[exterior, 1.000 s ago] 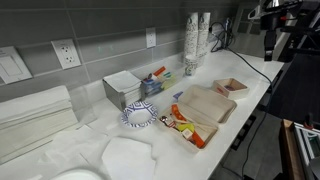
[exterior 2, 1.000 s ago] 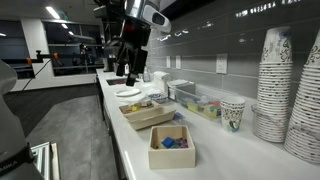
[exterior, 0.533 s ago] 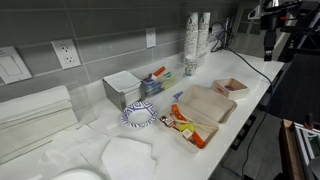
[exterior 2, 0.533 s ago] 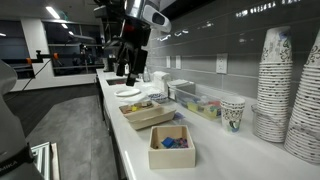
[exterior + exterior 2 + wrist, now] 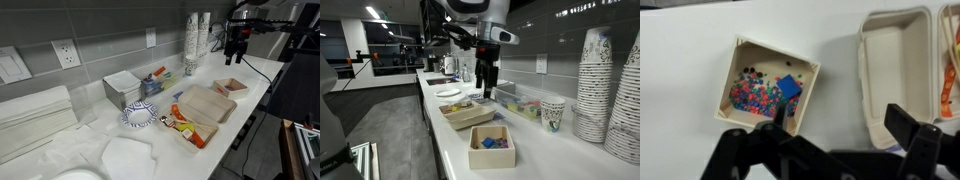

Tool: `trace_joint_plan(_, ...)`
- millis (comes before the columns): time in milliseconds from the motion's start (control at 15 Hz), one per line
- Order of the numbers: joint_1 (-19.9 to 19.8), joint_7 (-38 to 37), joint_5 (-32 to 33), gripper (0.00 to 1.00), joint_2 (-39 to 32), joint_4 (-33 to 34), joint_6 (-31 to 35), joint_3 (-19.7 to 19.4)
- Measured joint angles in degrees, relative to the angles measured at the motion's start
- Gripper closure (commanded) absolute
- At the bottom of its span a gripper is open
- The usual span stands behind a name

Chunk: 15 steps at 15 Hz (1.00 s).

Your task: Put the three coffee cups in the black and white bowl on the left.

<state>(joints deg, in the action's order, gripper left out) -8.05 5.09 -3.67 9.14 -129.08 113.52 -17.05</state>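
Note:
Next, my open gripper moves outward to the coffee cups near the wall and goes down astride their upturned rim (image 5: 552,99), since the cups stand outward and below it.
The coffee cups (image 5: 190,67), short, white and dark-printed, look like one cup standing by the tall cup stacks at the wall; they also show in an exterior view (image 5: 553,112). The blue and white bowl (image 5: 139,116) sits mid-counter near the front of a napkin box. My gripper (image 5: 236,56) hangs open and empty above the counter over a small wooden box (image 5: 230,87), well away from cups and bowl. It shows in the other exterior view (image 5: 487,88) and in the wrist view (image 5: 845,125), which shows neither cups nor bowl.
The small box (image 5: 765,85) holds colourful bits. An open clamshell tray (image 5: 205,105) lies between it and the bowl, with packets (image 5: 185,127) beside it. Tall pale cup stacks (image 5: 610,90) stand at the wall. A white plate (image 5: 128,155) lies beyond the bowl.
The arm has shifted a little sideways and slightly down, near the small wooden box. The cups and the bowl have not moved.

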Motion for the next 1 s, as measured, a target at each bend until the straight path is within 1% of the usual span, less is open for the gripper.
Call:
trace_joint_plan(200,-1.48,-5.95,-2.44,0.0,-8.9,6.77,3.43,0.16)
trace_joint_plan(400,-3.37,-11.13,-6.26,0.0,-16.23,14.15,4.57,0.18)
trace_joint_plan(733,-5.47,-21.3,-11.52,0.0,-25.33,24.3,8.1,0.27)
trace_joint_plan(1000,-6.21,-31.0,-12.98,0.0,-30.82,29.5,14.28,0.26)
